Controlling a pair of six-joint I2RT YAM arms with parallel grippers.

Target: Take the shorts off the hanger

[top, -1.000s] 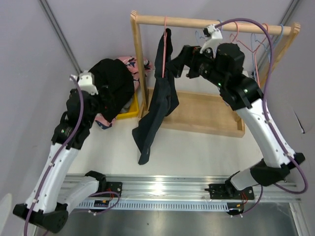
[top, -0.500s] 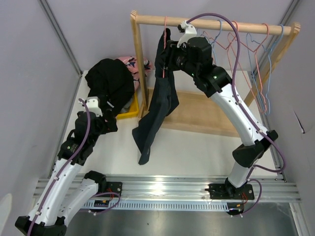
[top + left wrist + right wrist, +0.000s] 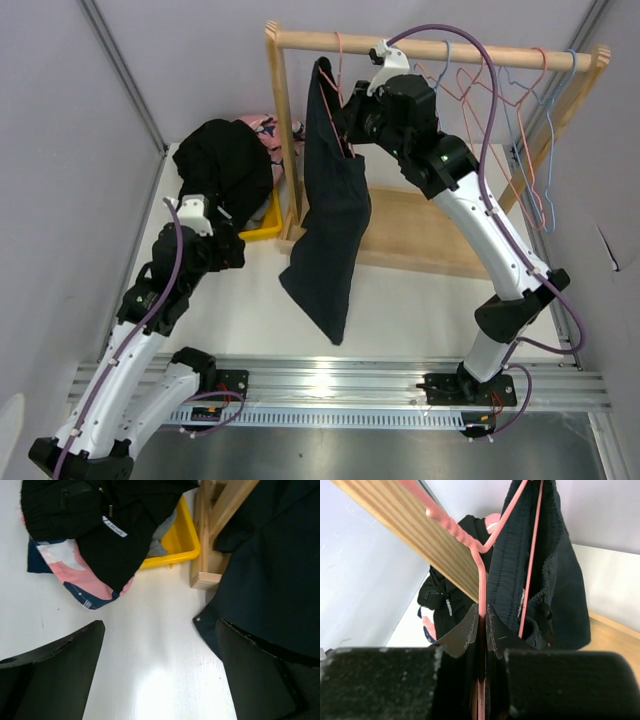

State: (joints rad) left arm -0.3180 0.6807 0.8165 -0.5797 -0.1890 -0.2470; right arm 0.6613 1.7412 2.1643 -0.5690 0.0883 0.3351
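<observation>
The shorts' lower half (image 3: 332, 245) (image 3: 272, 597) hangs to the right of my left gripper in the top view. With the hanger held, that gripper's fingers swing and turn onto it next.
Dark charcoal shorts (image 3: 330, 220) hang from a pink wire hanger (image 3: 338, 52) on the wooden rail (image 3: 440, 47). My right gripper (image 3: 352, 133) is up beside the waistband, shut on the pink hanger wire (image 3: 481, 580) just below its bend. In the right wrist view the right gripper (image 3: 482, 611) pinches the wire, with the shorts' gathered waistband (image 3: 555, 575) to the right. My left gripper (image 3: 160, 630) is open over the bare white table, with the hem of the hanging shorts (image 3: 270, 580) at its right finger. In the top view that left gripper (image 3: 232, 252) sits low and left of the shorts.
Black shorts (image 3: 225, 165) and a pink patterned pair (image 3: 85, 580) lie heaped over a yellow bin (image 3: 185, 545) left of the rack's post (image 3: 283, 130). Several empty wire hangers (image 3: 500, 90) hang at the rail's right end. The rack's wooden base tray (image 3: 420, 235) lies behind the shorts.
My right arm swung left to the pink hanger and its jaws closed on the wire. The shorts now hang flatter and wider. My left arm drew back from the heap.
</observation>
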